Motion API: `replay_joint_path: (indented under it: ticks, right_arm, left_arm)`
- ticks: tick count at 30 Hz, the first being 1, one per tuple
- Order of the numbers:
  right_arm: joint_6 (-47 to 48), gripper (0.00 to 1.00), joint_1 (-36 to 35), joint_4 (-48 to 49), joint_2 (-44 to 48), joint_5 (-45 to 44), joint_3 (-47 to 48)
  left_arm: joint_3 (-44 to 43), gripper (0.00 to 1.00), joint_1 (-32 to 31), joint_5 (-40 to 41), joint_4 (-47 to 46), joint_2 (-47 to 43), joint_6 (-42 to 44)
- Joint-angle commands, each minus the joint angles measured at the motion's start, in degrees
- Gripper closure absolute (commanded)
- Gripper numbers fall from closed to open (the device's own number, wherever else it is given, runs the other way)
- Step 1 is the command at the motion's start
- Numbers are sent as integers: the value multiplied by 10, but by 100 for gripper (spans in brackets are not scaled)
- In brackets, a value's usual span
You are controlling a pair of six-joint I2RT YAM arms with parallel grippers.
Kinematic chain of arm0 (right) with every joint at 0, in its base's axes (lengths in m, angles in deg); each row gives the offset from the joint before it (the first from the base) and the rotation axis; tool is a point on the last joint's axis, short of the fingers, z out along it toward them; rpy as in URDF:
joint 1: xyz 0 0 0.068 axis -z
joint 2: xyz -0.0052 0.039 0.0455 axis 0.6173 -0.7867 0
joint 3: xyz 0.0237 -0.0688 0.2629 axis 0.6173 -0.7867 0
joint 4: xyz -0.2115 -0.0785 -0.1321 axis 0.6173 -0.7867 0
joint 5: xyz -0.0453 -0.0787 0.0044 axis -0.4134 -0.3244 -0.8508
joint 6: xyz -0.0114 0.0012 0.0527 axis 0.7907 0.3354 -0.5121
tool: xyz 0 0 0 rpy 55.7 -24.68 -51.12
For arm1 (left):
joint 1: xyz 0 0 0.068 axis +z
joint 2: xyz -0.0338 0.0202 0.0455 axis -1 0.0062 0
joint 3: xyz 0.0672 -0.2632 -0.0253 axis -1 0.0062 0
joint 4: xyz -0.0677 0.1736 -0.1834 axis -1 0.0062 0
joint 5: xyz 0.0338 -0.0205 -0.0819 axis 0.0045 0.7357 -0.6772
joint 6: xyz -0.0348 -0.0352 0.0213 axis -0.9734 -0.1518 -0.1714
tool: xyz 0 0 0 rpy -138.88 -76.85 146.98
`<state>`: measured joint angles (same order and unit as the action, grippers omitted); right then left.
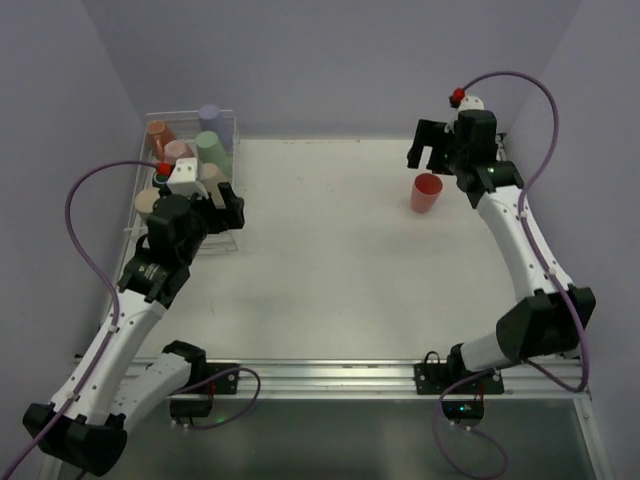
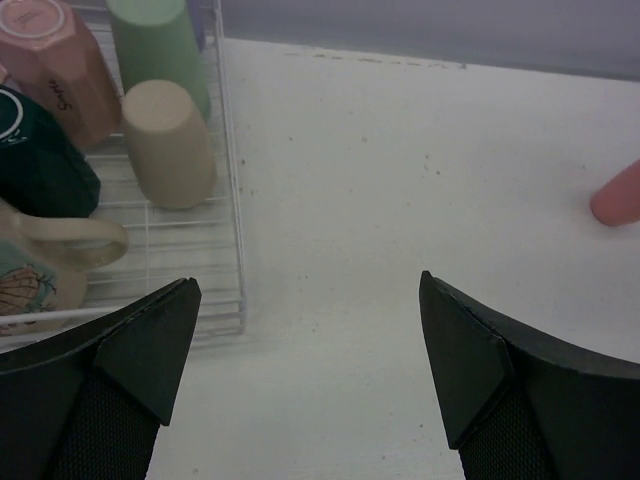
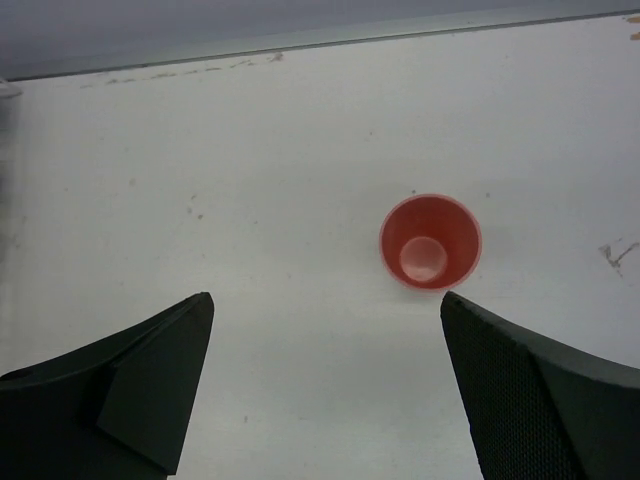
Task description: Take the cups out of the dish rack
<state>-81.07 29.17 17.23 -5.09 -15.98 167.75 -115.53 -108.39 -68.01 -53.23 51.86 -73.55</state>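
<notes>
The left gripper moves outward next and comes down over the beige cup's upper end [image 1: 210, 174] [image 2: 160, 105], since the cup stands below and outward of the gripper.
The dish rack [image 1: 236, 150] stands at the far left and holds a purple cup [image 1: 209, 115], an orange cup [image 1: 158, 132], a pink cup [image 1: 177, 150], a green cup [image 1: 212, 150] and a beige cup [image 1: 212, 178]. The left wrist view shows the rack's wire floor [image 2: 190, 250] with the pink cup [image 2: 45, 55], green cup [image 2: 160, 50], beige cup [image 2: 168, 140], a dark green mug [image 2: 35, 160] and a cream mug [image 2: 50, 260]. My left gripper [image 1: 222, 212] [image 2: 310, 330] is open and empty over the rack's near right corner. A red cup [image 1: 426, 192] [image 3: 430, 241] stands upright on the table. My right gripper [image 1: 425, 150] [image 3: 325, 310] is open and empty above it.
The white table [image 1: 330, 250] has purple walls on the far and side edges. A metal rail [image 1: 330, 375] runs along the near edge by the arm bases. The red cup also shows at the right edge of the left wrist view [image 2: 618, 195].
</notes>
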Motion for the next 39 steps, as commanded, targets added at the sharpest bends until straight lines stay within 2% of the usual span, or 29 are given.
replay_joint_path:
  ticks: [1, 3, 4, 6, 10, 13, 16, 31, 39]
  right_arm:
    - [-53, 2, -12, 102, 102, 70, -110]
    - [-90, 3, -32, 172, 150, 127, -208]
    - [-111, 4, -42, 203, 197, 141, -241]
    - [-132, 4, -76, 265, 235, 152, -324]
    - [-150, 4, -134, 306, 302, 170, -407]
    - [-161, 6, -143, 344, 323, 218, -464]
    - [-161, 6, -143, 349, 338, 221, -485]
    - [-175, 8, -153, 382, 330, 263, -500]
    - [-173, 8, -157, 383, 321, 261, -497]
  left_arm:
    - [-63, 3, -2, 92, -6, 58, -8]
    - [-97, 4, -2, 115, -16, 91, -8]
    - [-128, 4, -2, 120, -15, 133, -7]
    - [-161, 3, 0, 142, -11, 203, 0]
    - [-247, 2, 24, 155, 4, 297, 1]
    - [-252, 1, 54, 162, -18, 324, -9]
    - [-252, 2, 96, 111, -27, 355, -27]
    - [-242, 2, 130, 116, -83, 459, -8]
    - [-245, 8, 143, 91, -113, 511, 9]
